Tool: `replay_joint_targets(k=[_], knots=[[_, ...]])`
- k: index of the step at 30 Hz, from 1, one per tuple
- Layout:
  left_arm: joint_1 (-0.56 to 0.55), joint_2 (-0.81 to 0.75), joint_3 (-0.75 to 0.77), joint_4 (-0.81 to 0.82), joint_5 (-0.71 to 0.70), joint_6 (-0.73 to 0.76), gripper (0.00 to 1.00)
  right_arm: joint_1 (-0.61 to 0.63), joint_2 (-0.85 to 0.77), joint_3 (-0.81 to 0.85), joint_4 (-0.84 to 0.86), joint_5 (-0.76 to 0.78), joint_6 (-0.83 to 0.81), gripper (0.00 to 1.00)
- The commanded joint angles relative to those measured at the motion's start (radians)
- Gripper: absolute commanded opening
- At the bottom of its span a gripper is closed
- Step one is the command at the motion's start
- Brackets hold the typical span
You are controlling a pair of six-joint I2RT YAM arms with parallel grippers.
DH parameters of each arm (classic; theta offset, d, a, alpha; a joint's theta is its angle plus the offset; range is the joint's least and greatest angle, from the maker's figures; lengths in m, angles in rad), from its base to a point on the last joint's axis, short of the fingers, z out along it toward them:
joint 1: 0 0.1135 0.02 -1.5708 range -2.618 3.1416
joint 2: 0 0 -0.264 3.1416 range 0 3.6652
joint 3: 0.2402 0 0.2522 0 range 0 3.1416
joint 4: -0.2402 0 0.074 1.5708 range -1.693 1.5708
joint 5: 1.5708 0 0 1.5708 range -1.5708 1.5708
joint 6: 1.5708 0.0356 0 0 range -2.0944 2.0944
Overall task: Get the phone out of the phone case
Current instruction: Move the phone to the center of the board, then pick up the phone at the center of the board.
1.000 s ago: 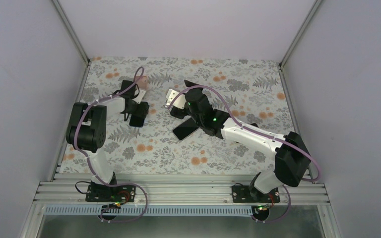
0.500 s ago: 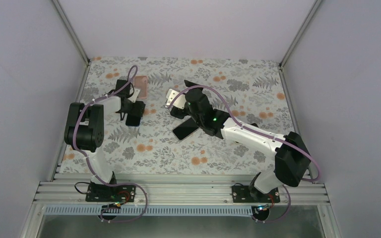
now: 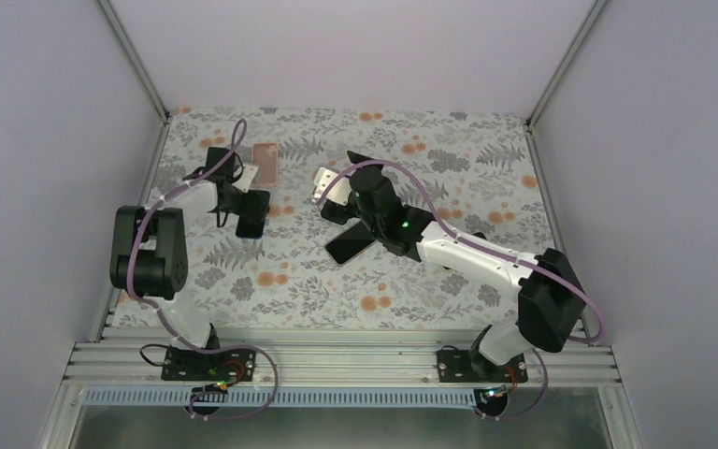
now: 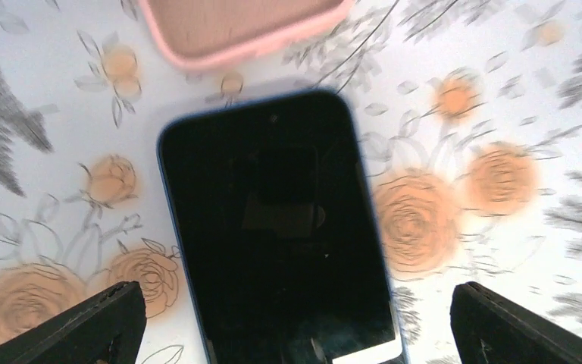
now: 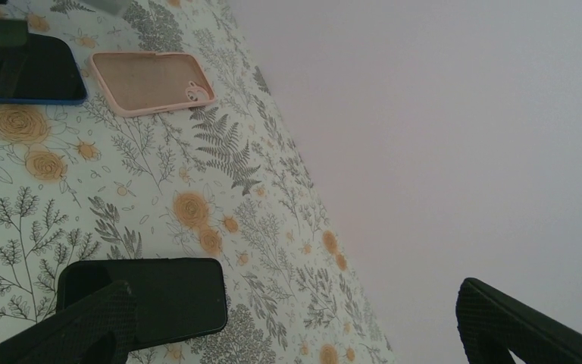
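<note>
The second black phone comes next for my left gripper, which rises, moves right in the top view and lowers around it, since the blue-edged one lies clear of its case [image 3: 265,161].
A phone with a black screen and blue edge [image 4: 280,227] lies flat on the floral table, also seen in the top view [image 3: 254,213]. The empty pink case [image 3: 265,161] lies just beyond it, apart from it, and shows in the left wrist view [image 4: 235,26] and the right wrist view [image 5: 151,80]. My left gripper [image 4: 299,311] is open and empty, its fingers either side of the phone's near end without touching it. My right gripper [image 5: 295,311] is open and empty above the table's middle [image 3: 335,201].
A second black phone [image 3: 349,245] lies on the table under my right arm and shows by the right gripper's left finger [image 5: 151,299]. A small grey-white piece is part of the right gripper. The back wall [image 5: 462,114] is close behind.
My left gripper has drawn back to the left, off the pink case, which now shows in full. The blue-edged phone lies free on the table. The right arm has not moved.
</note>
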Motion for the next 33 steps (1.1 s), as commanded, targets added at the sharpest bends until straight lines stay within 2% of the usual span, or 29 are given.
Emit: replay_joint_targets(k=[1, 6, 13, 24, 33], knots=[[-0.004, -0.126, 0.020, -0.004, 0.075, 0.084, 1.00, -0.012, -0.027, 0.041, -0.013, -0.022, 0.044, 0.99], [-0.047, -0.187, 0.072, -0.003, 0.087, 0.126, 1.00, -0.029, -0.026, 0.066, -0.036, -0.044, 0.080, 0.99], [-0.134, -0.159, 0.139, 0.008, 0.087, 0.097, 1.00, -0.103, -0.048, 0.120, -0.094, -0.106, 0.161, 0.99], [-0.336, 0.007, 0.248, 0.042, 0.016, 0.035, 1.00, -0.307, -0.127, 0.132, -0.152, -0.254, 0.319, 0.99], [-0.426, 0.173, 0.350, 0.038, -0.032, -0.032, 1.00, -0.452, -0.191, 0.105, -0.175, -0.370, 0.419, 0.99]])
